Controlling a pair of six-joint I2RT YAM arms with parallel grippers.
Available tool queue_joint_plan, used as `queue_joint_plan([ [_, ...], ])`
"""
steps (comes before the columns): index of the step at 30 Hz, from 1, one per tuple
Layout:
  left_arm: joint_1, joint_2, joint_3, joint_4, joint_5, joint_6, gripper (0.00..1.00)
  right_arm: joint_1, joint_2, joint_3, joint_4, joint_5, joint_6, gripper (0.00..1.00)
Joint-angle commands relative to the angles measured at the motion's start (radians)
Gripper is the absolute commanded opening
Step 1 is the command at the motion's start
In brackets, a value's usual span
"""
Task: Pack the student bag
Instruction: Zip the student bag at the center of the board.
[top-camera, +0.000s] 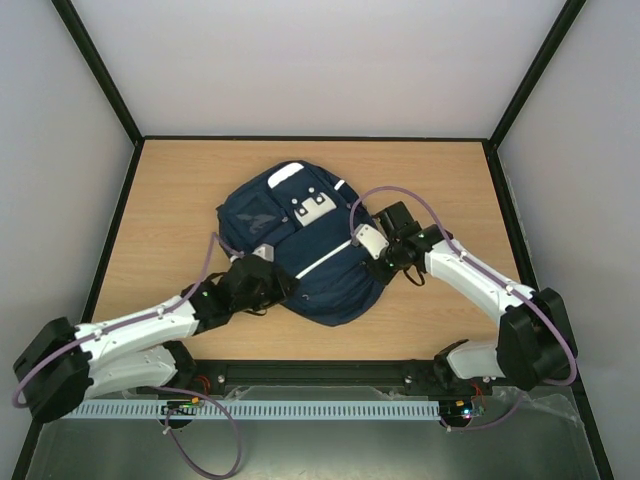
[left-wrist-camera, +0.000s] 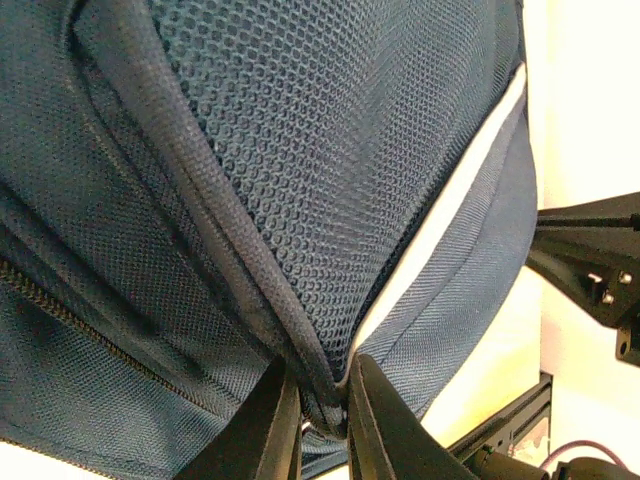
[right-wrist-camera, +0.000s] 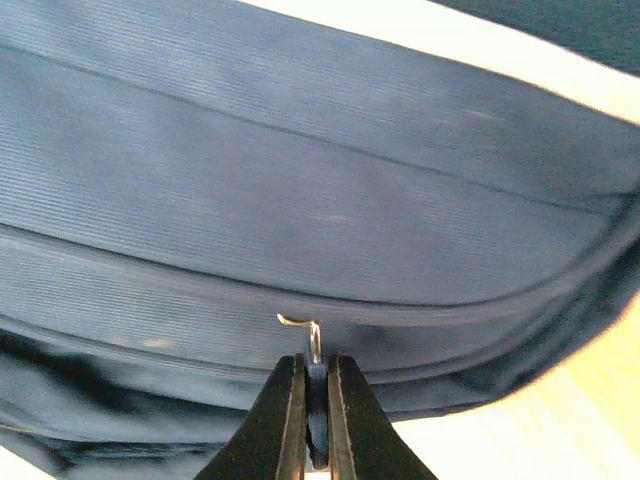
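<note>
The bag (top-camera: 300, 245) lies crooked, so my left gripper needs to pull the bag's dark piped fold to the left in the top view, toward the bare table, and let it go.
The navy student bag (top-camera: 300, 245) lies flat in the middle of the table, white stripe and patches facing up. My left gripper (top-camera: 268, 283) is at its near left edge, shut on a dark piped fold of the bag's fabric (left-wrist-camera: 322, 385) beside blue mesh (left-wrist-camera: 330, 150). My right gripper (top-camera: 383, 262) is at the bag's right side, shut on a dark zip pull (right-wrist-camera: 318, 400) with a small metal loop (right-wrist-camera: 312, 335), against the bag's side panel (right-wrist-camera: 300, 200).
The wooden table (top-camera: 170, 200) is walled by white panels with black frame posts. A black rail (top-camera: 320, 375) runs along the near edge between the arm bases. My right arm's black link (left-wrist-camera: 590, 260) shows in the left wrist view.
</note>
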Motion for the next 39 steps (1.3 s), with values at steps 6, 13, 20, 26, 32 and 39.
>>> queue_joint_plan([
  [6,0.234,-0.247,-0.105,-0.324,0.104,0.105,0.02,-0.048,0.076,0.078,-0.040,0.115,-0.079,0.01],
  [13,0.429,-0.271,-0.129,-0.397,0.244,0.243,0.02,-0.048,0.164,0.166,-0.013,0.123,-0.103,0.01],
  [20,0.444,-0.248,-0.119,-0.394,0.254,0.285,0.02,-0.049,0.284,0.272,0.055,0.143,-0.090,0.01],
  [26,0.452,-0.249,-0.119,-0.401,0.253,0.308,0.02,-0.049,0.364,0.335,0.136,0.182,-0.035,0.01],
  [32,0.470,-0.255,-0.120,-0.418,0.240,0.343,0.02,-0.051,0.372,0.343,0.215,0.221,0.084,0.06],
  [39,0.482,-0.247,-0.118,-0.419,0.245,0.374,0.02,-0.051,0.404,0.361,0.240,0.144,0.032,0.08],
])
